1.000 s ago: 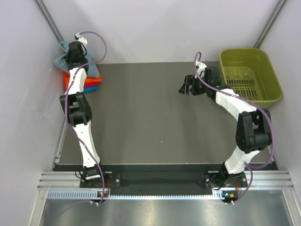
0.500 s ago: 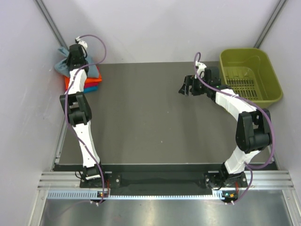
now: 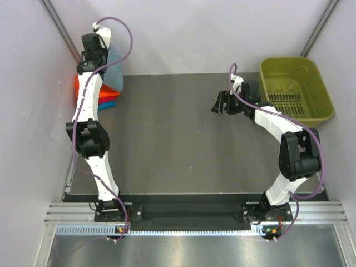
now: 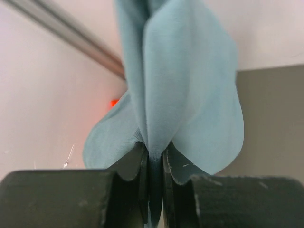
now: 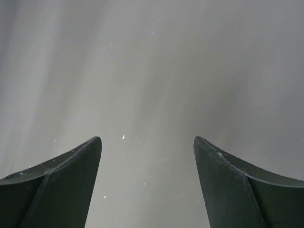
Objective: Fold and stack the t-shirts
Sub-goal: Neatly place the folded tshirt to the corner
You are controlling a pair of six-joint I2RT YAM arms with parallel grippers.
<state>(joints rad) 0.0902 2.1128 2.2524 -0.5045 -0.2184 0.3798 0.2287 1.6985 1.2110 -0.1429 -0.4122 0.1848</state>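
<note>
The grey-blue t-shirt [image 3: 114, 71] still hangs from the raised fingers of my left gripper, so next my left gripper needs to move down to the stack of folded shirts and let go of the t-shirt on top.
My left gripper [image 3: 99, 53] is raised at the far left corner and shut on the grey-blue t-shirt [image 3: 114, 71], which hangs bunched below it. In the left wrist view the jaws [image 4: 154, 159] pinch a fold of this cloth [image 4: 190, 85], which spreads out beyond them. Under it lies a stack of folded shirts, orange [image 3: 79, 86], red [image 3: 107, 99] and teal [image 3: 107, 105]. A bit of orange [image 4: 114, 102] shows past the cloth. My right gripper [image 3: 221, 103] is open and empty over bare table at the back right [image 5: 147, 147].
An olive-green plastic basket [image 3: 295, 89] stands at the back right corner, just right of my right arm. The dark grey table [image 3: 178, 144] is bounded by white walls on the left, back and right.
My left gripper has risen and moved towards the back wall, lifting the grey-blue shirt off the folded stack. The right arm has not moved.
</note>
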